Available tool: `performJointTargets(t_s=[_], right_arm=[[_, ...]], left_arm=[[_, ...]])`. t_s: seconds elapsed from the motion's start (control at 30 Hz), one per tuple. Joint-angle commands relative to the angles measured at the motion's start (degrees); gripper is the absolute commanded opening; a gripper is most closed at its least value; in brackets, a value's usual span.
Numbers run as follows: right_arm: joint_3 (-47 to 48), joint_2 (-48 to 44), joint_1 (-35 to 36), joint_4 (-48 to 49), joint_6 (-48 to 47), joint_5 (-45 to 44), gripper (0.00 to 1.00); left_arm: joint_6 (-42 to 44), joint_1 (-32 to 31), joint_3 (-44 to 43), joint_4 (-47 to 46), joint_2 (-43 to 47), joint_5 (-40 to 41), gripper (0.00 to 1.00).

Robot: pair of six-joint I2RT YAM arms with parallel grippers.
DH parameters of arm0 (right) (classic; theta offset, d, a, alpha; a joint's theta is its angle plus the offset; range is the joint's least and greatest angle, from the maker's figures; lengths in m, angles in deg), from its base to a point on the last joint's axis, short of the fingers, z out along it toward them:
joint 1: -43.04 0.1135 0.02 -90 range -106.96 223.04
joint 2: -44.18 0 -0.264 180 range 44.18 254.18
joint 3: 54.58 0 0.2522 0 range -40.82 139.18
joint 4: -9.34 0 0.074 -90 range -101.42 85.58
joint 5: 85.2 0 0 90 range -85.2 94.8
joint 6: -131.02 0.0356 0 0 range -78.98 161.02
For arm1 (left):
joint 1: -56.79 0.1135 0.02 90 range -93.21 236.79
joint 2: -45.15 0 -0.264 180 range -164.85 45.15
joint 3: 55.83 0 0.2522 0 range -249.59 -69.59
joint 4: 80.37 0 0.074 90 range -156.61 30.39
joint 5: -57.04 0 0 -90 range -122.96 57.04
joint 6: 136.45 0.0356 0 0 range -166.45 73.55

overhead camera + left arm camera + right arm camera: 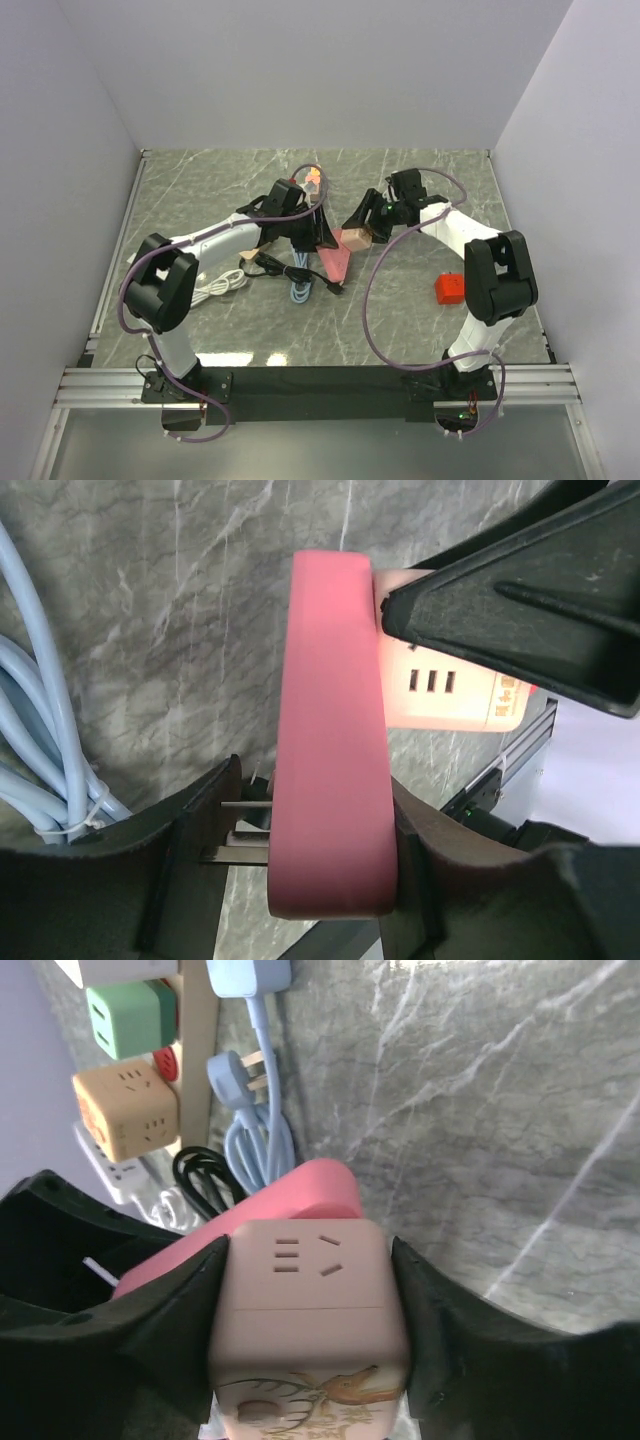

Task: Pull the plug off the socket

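I will next pull my left gripper to the left in the top view and then down onto the tabletop beside the white cable, since my right gripper holds the cube.
A flat pink plug body [330, 740] has metal prongs [240, 830] showing on its left side. My left gripper [310, 880] is shut on it, one finger against the prongs and the other against the opposite face. A pale pink cube socket [305, 1310] with a deer drawing sits in my right gripper [305, 1360], which is shut on its two sides. The cube [450, 685] lies against the pink body's far face. In the top view both grippers meet mid-table, left [310, 235] and right [368, 222], around the pink body [338, 258] and cube [355, 238].
A red block [450, 289] lies right of centre. White cable [222, 284], black cable [290, 272] and light blue cable [300, 290] lie below the left gripper. A wooden strip holds a green cube [125, 1015] and a tan cube [125, 1110]; a blue plug [245, 1070] lies beside it.
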Motion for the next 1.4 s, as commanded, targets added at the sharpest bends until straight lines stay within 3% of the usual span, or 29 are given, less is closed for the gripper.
performJointTargets(t_s=[0.0, 0.03, 0.07, 0.13, 0.27, 0.53, 0.67, 0.77, 0.9, 1.03, 1.1, 1.2, 1.37], right_arm=[[-0.31, -0.23, 0.76, 4.7, 3.52, 4.87, 0.39], [-0.31, -0.49, 0.67, 4.09, 3.26, 4.79, 0.28], [-0.23, -0.67, 0.58, 2.26, 3.08, 4.52, 0.11], [-0.31, -1.98, -0.29, 0.58, 2.29, 4.43, 0.0], [0.03, -3.66, -3.01, -5.38, -1.21, 5.04, 0.0], [7.41, -2.52, -17.6, -21.99, -13.7, 14.53, 0.0], [8.74, -0.23, -17.97, -26.49, -19.23, 18.57, 0.0], [7.08, -2.07, -18.31, -25.01, -17.32, 12.89, 0.0], [5.92, -5.59, -21.3, -24.3, -11.52, -5.28, 0.0], [8.56, -2.79, -24.2, -28.59, -8.53, -24.08, 0.0], [9.44, -0.68, -24.73, -29.66, -7.12, -27.63, 0.0], [8.92, 1.52, -25.26, -30.45, -5.71, -32.91, 0.0], [5.67, 2.14, -26.49, -28.26, -3.52, -34.93, 0.13]], left_arm=[[-0.99, -0.5, -0.19, -6.06, 2.45, -1.41, 0.0], [-0.73, -0.5, 0.08, -5.89, 2.27, -0.88, 0.01], [-0.55, -0.5, 0.08, -4.76, 2.09, 0.69, 0.0], [0.06, -0.24, -0.09, -2.38, 1.04, 5.87, 0.01], [2.08, 0.81, 0.08, 0.78, -1.07, 10.54, 0.0], [4.63, 3.8, 2.1, 1.58, -4.32, 11.87, 0.0], [4.55, 3.8, 1.05, 1.32, -5.03, 10.73, 0.0], [4.28, 3.8, -0.09, 0.44, -4.16, 8.98, 0.0], [3.67, 3.8, -1.67, -0.61, -0.55, 5.38, 0.0], [2.88, 4.33, -2.03, -2.28, 7.78, 1.76, 0.0], [1.83, 7.3, -0.63, -1.23, 13.76, 2.38, 0.0], [-0.2, 16.96, 3.32, -0.1, 20.88, 1.06, 0.0], [4.36, 32.96, 4.74, 8.25, 26.08, 8.96, 0.0]])
